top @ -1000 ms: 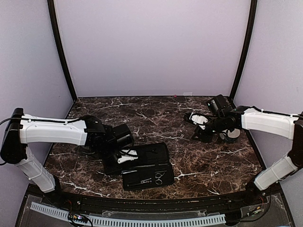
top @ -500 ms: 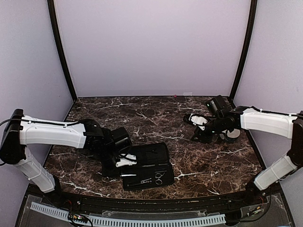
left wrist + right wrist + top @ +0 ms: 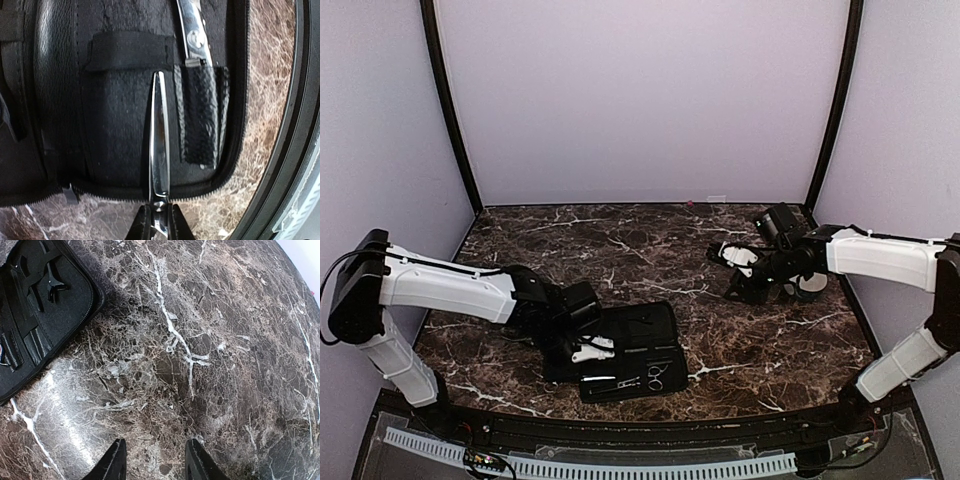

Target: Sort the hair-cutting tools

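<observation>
My left gripper needs to slide to the right in the top view, pushing the scissors' blades under the empty black band (image 3: pixel 131 51) before releasing, since their tips only reach its edge.
The open black case (image 3: pixel 632 350) lies at the near middle of the table. My left gripper (image 3: pixel 586 352) is at the case's left edge, shut on the end of a pair of silver scissors (image 3: pixel 159 150) whose closed blades reach out over a pocket of the case (image 3: pixel 120 125). In the left wrist view the gripper (image 3: pixel 159 226) pinches the scissors just outside the zipper. A second silver tool (image 3: pixel 194 35) sits in a narrow pocket beside them. More scissors (image 3: pixel 655 377) lie on the case's near flap. Dark clip-like pieces (image 3: pixel 45 285) rest in the case. My right gripper (image 3: pixel 155 460) is open and empty over bare marble.
A white bowl (image 3: pixel 811 284) stands partly hidden behind my right arm at the right. The dark rim of the table's near edge (image 3: pixel 300 125) runs close to the case. Marble table (image 3: pixel 650 250) stretches behind the case to the back wall.
My left arm has moved toward the near edge and slightly right, bringing its gripper lower along the case's left side. The right arm has barely moved.
</observation>
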You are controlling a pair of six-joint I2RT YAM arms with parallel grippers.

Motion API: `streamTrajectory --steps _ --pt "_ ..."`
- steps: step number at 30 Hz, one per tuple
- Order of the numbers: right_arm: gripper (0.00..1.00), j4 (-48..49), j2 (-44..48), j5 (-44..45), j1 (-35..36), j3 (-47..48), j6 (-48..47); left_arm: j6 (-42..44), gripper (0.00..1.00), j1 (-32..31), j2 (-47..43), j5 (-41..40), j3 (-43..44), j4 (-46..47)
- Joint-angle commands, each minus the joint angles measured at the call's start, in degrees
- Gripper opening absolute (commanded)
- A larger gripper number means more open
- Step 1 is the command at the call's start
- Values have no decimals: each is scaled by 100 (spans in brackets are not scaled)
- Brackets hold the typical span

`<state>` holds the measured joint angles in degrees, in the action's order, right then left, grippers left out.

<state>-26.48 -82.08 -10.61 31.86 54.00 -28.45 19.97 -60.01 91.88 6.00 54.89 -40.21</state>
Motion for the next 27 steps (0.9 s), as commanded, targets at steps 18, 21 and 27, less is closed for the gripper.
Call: streamTrajectory --steps 18,21,27 --pt "40 16 -96 -81 -27 48 -63 312 0 -7 712 -29 364 510" --pt "40 16 -102 -68 -24 41 -70 395 0 -11 838 -24 511 502" --pt "40 13 -122 -71 -23 44 -77 472 0 -15 1090 34 714 559"
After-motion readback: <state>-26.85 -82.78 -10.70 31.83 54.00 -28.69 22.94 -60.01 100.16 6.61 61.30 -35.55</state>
